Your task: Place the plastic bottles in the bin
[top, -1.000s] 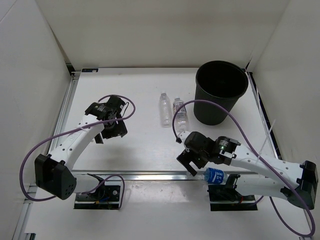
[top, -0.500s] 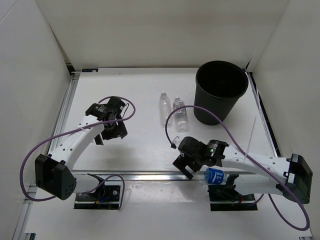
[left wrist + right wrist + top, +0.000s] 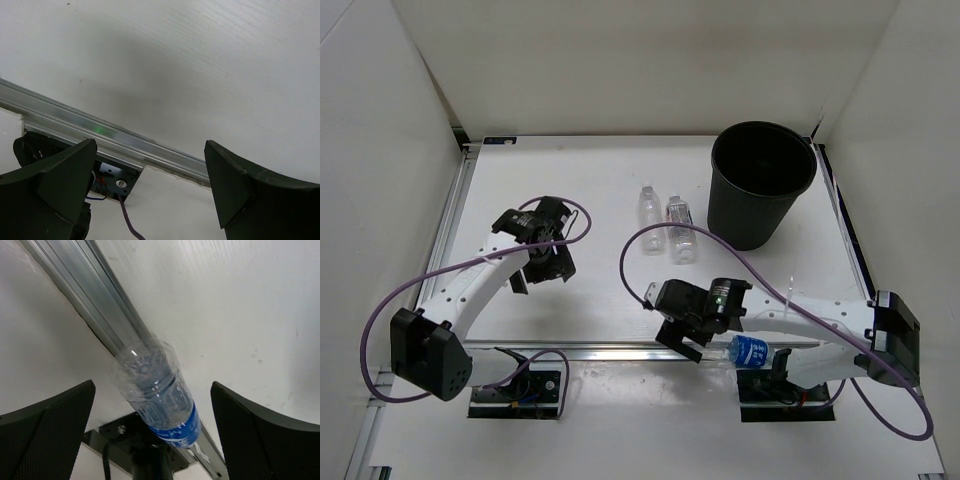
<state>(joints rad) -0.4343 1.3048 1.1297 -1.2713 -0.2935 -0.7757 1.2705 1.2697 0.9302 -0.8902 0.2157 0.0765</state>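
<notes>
My right gripper moves down and sideways next, onto the blue-labelled bottle's base [image 3: 714, 354] [image 3: 152, 371], which lies below the fingers and to their right in the top view.
The black bin [image 3: 762, 180] stands at the back right. Two clear bottles lie left of it, one plain [image 3: 648, 208], one white-labelled [image 3: 681, 232]. A blue-labelled bottle [image 3: 751, 351] lies on the front rail, partly under the right arm. In the right wrist view this bottle [image 3: 156, 392] lies base-first ahead of my right gripper [image 3: 152, 390], which is open with its fingers apart from it. My right gripper [image 3: 678, 336] hovers at the near edge. My left gripper [image 3: 546, 266] is open and empty, also in its wrist view [image 3: 150, 150]. No green bottle is in view.
An aluminium rail [image 3: 610, 349] runs along the table's near edge, also in the left wrist view [image 3: 100, 132]. White walls enclose the table on three sides. Purple cables [image 3: 650, 240] loop above both arms. The arm bases [image 3: 520, 385] sit in front of the rail.
My right gripper has swung left and nearer the front rail, away from the two clear bottles. The left arm has barely moved. The bottles have not moved.
</notes>
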